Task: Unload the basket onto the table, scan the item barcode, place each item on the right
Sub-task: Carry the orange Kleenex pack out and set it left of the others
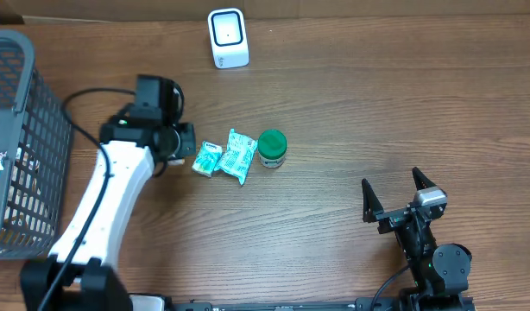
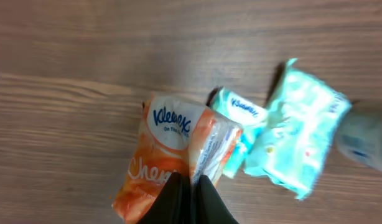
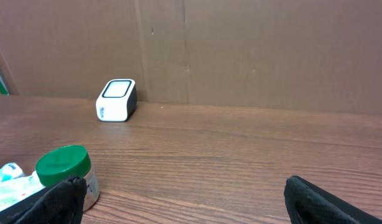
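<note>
The tabletop beside the small teal pack is clear, so my left gripper will lower the orange pack onto it and let go there.
An orange Kleenex tissue pack (image 2: 166, 155) shows in the left wrist view, with my left gripper (image 2: 192, 183) shut on its crinkled end. From overhead the left gripper (image 1: 180, 142) covers that pack, just left of a small teal pack (image 1: 207, 160) and a larger teal pack (image 1: 240, 155). The white barcode scanner (image 1: 227, 38) stands at the table's far edge, also in the right wrist view as the scanner (image 3: 116, 99). My right gripper (image 1: 401, 197) rests open near the front right with nothing between its fingers.
A jar with a green lid (image 1: 272, 147) stands right of the teal packs. A grey plastic basket (image 1: 23, 130) with items inside fills the left edge. Brown cardboard walls the table's far side behind the scanner.
</note>
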Robot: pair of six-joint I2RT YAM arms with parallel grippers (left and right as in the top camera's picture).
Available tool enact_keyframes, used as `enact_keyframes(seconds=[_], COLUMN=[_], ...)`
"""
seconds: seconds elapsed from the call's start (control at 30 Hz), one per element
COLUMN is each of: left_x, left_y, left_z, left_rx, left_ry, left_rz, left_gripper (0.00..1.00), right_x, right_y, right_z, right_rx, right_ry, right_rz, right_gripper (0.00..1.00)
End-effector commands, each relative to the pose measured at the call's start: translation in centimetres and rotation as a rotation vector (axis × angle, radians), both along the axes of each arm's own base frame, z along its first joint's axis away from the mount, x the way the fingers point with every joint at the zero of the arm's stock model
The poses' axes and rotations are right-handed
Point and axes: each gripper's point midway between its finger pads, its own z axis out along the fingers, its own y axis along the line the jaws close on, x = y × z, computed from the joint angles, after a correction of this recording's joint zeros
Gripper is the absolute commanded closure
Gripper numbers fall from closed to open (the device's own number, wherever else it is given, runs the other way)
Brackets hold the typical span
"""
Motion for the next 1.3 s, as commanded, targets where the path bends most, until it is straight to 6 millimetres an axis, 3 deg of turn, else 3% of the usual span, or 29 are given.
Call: enact_keyframes(seconds=[0.0,0.17,0.37,0.43,0.53,0.6,0.67,0.8,0.97,1.07,1.2,1.27], left_x=[-0.4,0.0,0.9,1.0,1.1,1.4,1.9,3.6,5.5,5.7,5.2,4.5], left_y=[-0.4,-0.4,-0.6,-0.9,-1.4,-1.5,-1.5,-1.9,-2.1,-1.9,0.5,2.6], left_z=[-2.8,-5.2,-6.1,-6.1,-6.0,-5.8,-4.9,-0.8,8.1,13.3,20.3,23.5], left_rx=[-0.014,-0.008,-0.015,-0.027,-0.057,-0.059,-0.073,-0.112,-0.107,-0.097,-0.051,-0.024], left_ry=[0.055,0.097,0.087,0.082,0.079,0.069,0.053,-0.009,-0.150,-0.237,-0.356,-0.413], left_rz=[0.032,0.035,0.053,0.054,0.044,0.044,0.044,0.036,-0.018,-0.052,-0.010,0.043], left_gripper=[0.96,0.96,0.94,0.79,0.46,0.38,0.38,0.39,0.45,0.43,0.32,0.28], right_x=[0.0,0.0,0.0,0.0,0.0,0.0,0.0,0.0,0.0,0.0,0.0,0.0], right_y=[0.0,0.0,0.0,0.0,0.0,0.0,0.0,0.0,0.0,0.0,0.0,0.0], right_z=[-0.2,-0.2,-0.2,-0.2,-0.2,-0.2,-0.2,-0.2,-0.2,-0.2,-0.2,-0.2], right_rx=[0.004,0.004,0.004,0.004,0.004,0.004,0.004,0.004,0.004,0.004,0.004,0.004], right_ry=[-0.003,-0.003,-0.003,-0.003,-0.003,-0.003,-0.003,-0.003,-0.003,-0.003,-0.003,-0.003], right_rz=[0.003,0.003,0.002,0.003,0.002,0.002,0.003,0.002,0.003,0.002,0.003,0.003], right_gripper=[0.00,0.00,0.00,0.00,0.00,0.00,0.00,0.00,0.00,0.00,0.00,0.00])
